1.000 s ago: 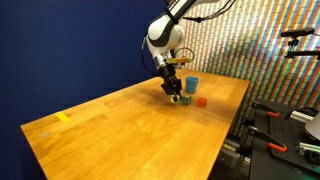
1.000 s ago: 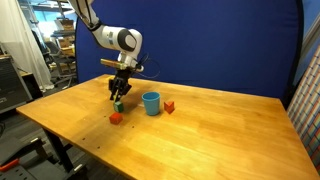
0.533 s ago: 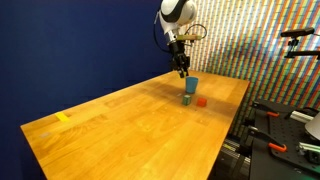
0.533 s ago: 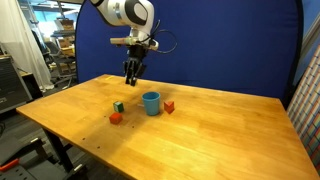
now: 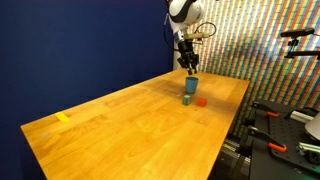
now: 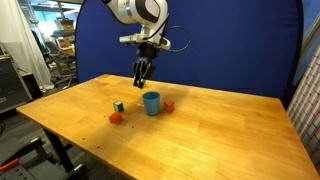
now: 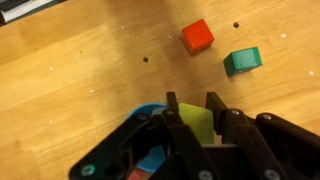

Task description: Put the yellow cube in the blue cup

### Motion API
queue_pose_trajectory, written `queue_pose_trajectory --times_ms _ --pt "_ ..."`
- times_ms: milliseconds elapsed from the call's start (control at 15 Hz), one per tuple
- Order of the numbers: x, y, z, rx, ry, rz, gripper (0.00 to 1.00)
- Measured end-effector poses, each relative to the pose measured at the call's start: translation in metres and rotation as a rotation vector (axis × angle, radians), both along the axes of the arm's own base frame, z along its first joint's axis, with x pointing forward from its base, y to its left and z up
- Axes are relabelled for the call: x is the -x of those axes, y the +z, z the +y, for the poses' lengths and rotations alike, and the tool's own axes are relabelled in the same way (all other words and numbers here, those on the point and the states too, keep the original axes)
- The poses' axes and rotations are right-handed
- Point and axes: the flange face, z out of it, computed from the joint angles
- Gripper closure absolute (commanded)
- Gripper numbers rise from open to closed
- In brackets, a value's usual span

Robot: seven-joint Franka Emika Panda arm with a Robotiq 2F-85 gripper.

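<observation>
My gripper shifts left in the wrist view next, over the blue cup's opening (image 7: 150,139), to release the yellow cube (image 7: 198,125), since it hangs beside the cup's rim.
My gripper (image 7: 196,118) is shut on the yellow cube (image 7: 198,125), which shows between the two dark fingers in the wrist view. The blue cup (image 7: 150,112) lies partly hidden under the gripper body there. In both exterior views the gripper (image 6: 141,79) (image 5: 189,67) hangs in the air just above the blue cup (image 6: 151,103) (image 5: 191,85), which stands upright on the wooden table (image 6: 200,130). The cube shows as a small yellow piece at the fingertips in both exterior views.
A small red cube (image 7: 197,36) (image 6: 115,117) and a dark greenish block (image 7: 242,60) (image 6: 118,106) lie on the table near the cup. Another red piece (image 6: 169,106) (image 5: 200,101) lies on the cup's other side. A blue curtain stands behind the table.
The gripper rose from table level beside the greenish block and moved sideways to above the blue cup, with the yellow cube held in it.
</observation>
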Motion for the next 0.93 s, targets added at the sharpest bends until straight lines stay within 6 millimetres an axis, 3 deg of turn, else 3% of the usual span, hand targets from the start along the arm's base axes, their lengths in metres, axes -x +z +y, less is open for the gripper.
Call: queue_pose_trajectory --times_ms 267,333,467,733,867,933 --pt "0.006 -0.007 -0.026 0.013 -0.056 0.027 0.83" --pt "0.007 -0.007 -0.033 0.013 -0.067 0.031 0.43" --pt "0.007 -0.007 -0.041 0.013 -0.079 0.035 0.35" --pt "0.001 -0.004 -0.043 0.01 -0.078 0.038 0.04" --pt "-0.002 -0.002 -0.038 -0.007 -0.049 0.04 0.0" --pt "-0.003 -0.002 -0.032 -0.033 -0.005 0.035 0.05"
